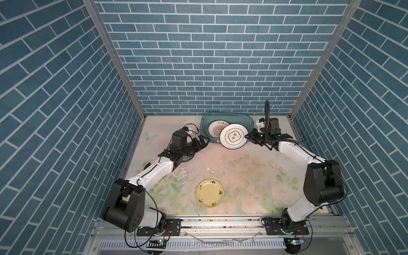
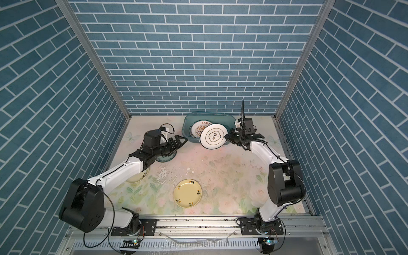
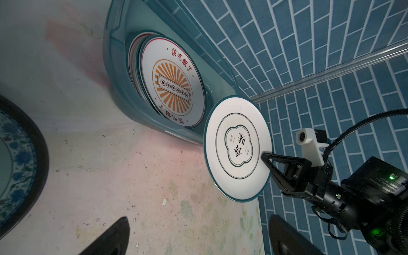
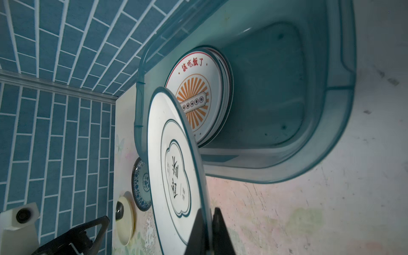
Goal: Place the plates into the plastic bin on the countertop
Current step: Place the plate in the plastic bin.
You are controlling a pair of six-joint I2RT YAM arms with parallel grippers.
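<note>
The orange sunburst plate is in a stack below and outward of the robot's right gripper, so that gripper should move outward and down to release the white plate onto it.
My right gripper is shut on the rim of a white plate with a teal edge, holding it tilted above the front edge of the plastic bin. Inside the bin, an orange sunburst plate tops a small stack at its left end. My left gripper stands open and empty over the countertop, near the bin's front left corner. A pale yellow plate lies at the front middle. A teal floral plate and a cream plate lie partly hidden under my left arm.
The bin stands against the blue brick back wall, and its right half holds nothing. Brick walls close in both sides. The countertop is scuffed, with white flakes near the middle. A metal rail runs along the front edge.
</note>
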